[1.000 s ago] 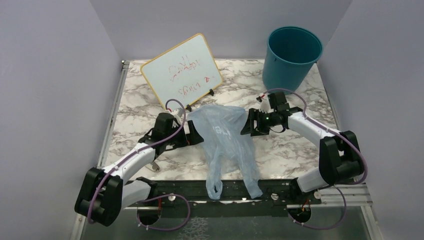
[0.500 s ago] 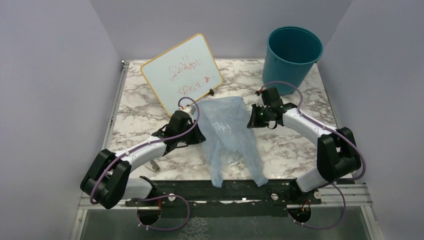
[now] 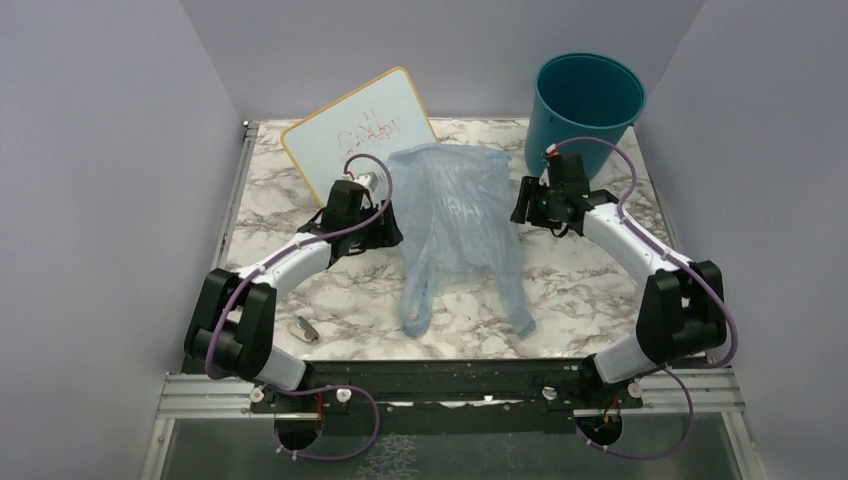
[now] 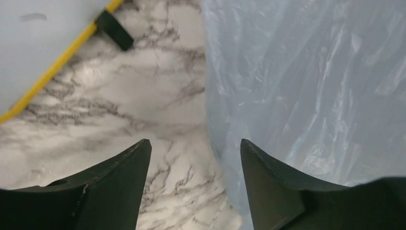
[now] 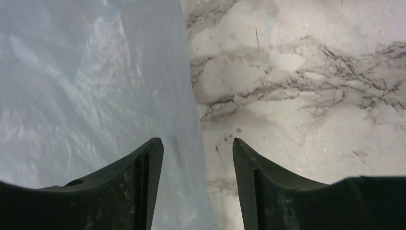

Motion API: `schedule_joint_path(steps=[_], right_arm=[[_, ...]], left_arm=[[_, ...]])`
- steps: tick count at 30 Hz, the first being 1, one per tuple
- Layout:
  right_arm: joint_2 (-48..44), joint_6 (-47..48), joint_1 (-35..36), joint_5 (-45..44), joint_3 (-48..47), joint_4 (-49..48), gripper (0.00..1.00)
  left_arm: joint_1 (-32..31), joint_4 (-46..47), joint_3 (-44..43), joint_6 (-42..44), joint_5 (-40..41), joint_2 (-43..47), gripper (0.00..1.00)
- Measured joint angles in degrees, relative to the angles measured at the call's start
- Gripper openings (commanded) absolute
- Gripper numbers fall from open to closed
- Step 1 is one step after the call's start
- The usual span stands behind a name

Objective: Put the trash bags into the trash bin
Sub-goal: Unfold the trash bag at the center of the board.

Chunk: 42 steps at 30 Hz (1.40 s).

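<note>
My right gripper turns, swings back across the bag (image 3: 455, 215) and lowers onto its left handle next, since the film narrows into a handle on the whiteboard's side.
The pale-blue trash bag (image 3: 455, 215) is spread between my two grippers at mid-table, its handles trailing toward the near edge. The teal trash bin (image 3: 585, 100) stands upright at the back right, just beyond my right gripper. My left gripper (image 3: 392, 222) is at the bag's left edge. In the left wrist view its jaws (image 4: 194, 143) stand apart, the bag's edge (image 4: 311, 81) running up between them. My right gripper (image 3: 518, 205) is at the bag's right edge. In the right wrist view its jaws (image 5: 196, 141) are apart with the film's edge (image 5: 86, 81) between them.
A yellow-framed whiteboard (image 3: 350, 140) stands propped at the back left, close behind my left gripper and partly hidden by the bag; it also shows in the left wrist view (image 4: 38, 43). A small silvery object (image 3: 306, 328) lies on the marble near the front left. Walls enclose three sides.
Both grippers have moved away from the near edge toward the back, and the bag has come with them. Its handles no longer hang over the front rail.
</note>
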<state>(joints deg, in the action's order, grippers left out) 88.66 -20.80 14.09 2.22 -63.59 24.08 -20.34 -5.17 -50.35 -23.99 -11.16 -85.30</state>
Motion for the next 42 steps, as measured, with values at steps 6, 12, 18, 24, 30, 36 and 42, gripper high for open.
schedule_joint_path(steps=[6,12,18,24,30,36,42], right_arm=[[-11.3,3.0,0.0,8.1,6.7,-3.1,0.64],[-19.0,12.8,6.2,22.2,16.9,-20.2,0.64],[-19.3,42.5,24.3,24.5,21.6,-26.4,0.64],[-15.8,64.3,30.2,23.5,21.8,-26.7,0.62],[-9.1,74.9,32.3,22.6,20.2,-25.2,0.60],[-3.8,80.9,34.5,21.5,17.7,-25.4,0.60],[3.1,82.9,34.7,19.9,13.9,-25.9,0.51]], left_arm=[[-0.2,-3.3,9.5,-0.5,-1.4,8.0,0.87],[-0.2,-4.3,14.5,-2.3,-2.0,19.2,0.92],[-0.2,-4.0,18.7,-6.2,-1.9,24.7,0.93],[-0.2,-3.6,22.4,-9.9,-2.4,29.4,0.93],[-0.2,-3.8,23.9,-11.6,-3.8,32.8,0.93],[-0.2,-4.2,24.7,-12.7,-5.1,33.6,0.93],[-0.2,-4.2,24.7,-13.1,-6.3,33.7,0.94]])
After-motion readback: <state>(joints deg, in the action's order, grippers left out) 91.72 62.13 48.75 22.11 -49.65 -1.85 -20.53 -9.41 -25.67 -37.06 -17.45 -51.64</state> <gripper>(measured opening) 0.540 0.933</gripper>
